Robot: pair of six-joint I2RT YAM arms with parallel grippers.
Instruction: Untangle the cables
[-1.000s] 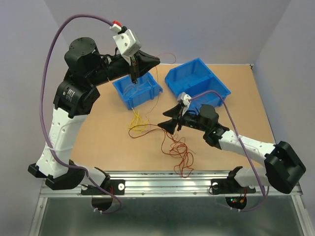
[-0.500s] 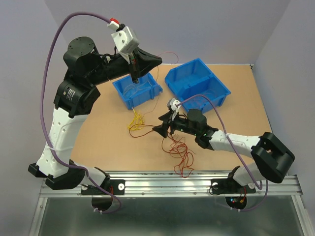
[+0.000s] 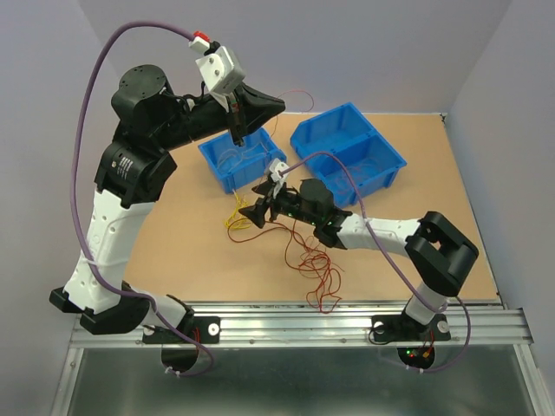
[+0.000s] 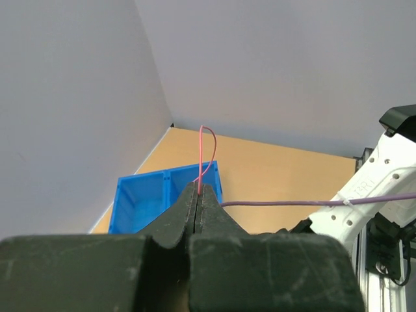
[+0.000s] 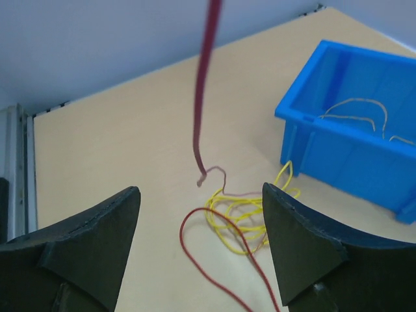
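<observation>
The dark red wire hangs down ahead of my fingers; my right gripper will move outward toward the small bin next and close on it.
My left gripper (image 3: 280, 106) is raised above the small blue bin (image 3: 243, 158) and shut on a thin red cable (image 3: 303, 97). The left wrist view shows that cable (image 4: 200, 159) pinched between my closed jaws and looping upward. My right gripper (image 3: 252, 213) is open and low over the table, next to the yellow cables (image 3: 239, 217). In the right wrist view the yellow cables (image 5: 246, 218) and a dark red cable (image 5: 192, 250) lie between my open fingers (image 5: 97, 227). Another dark red strand (image 5: 203, 97) hangs down from above. A red tangle (image 3: 317, 269) lies near the front edge.
A large blue two-part bin (image 3: 347, 146) stands at the back right. The small bin (image 5: 344, 146) holds a few thin wires (image 5: 354, 109). The right arm's purple cord (image 3: 347, 178) arcs over the table. A metal rail (image 3: 347, 316) runs along the front edge.
My right arm has reached left and forward, carrying its open gripper from the table's middle to the yellow cables. My left gripper has stayed put, holding the red cable.
</observation>
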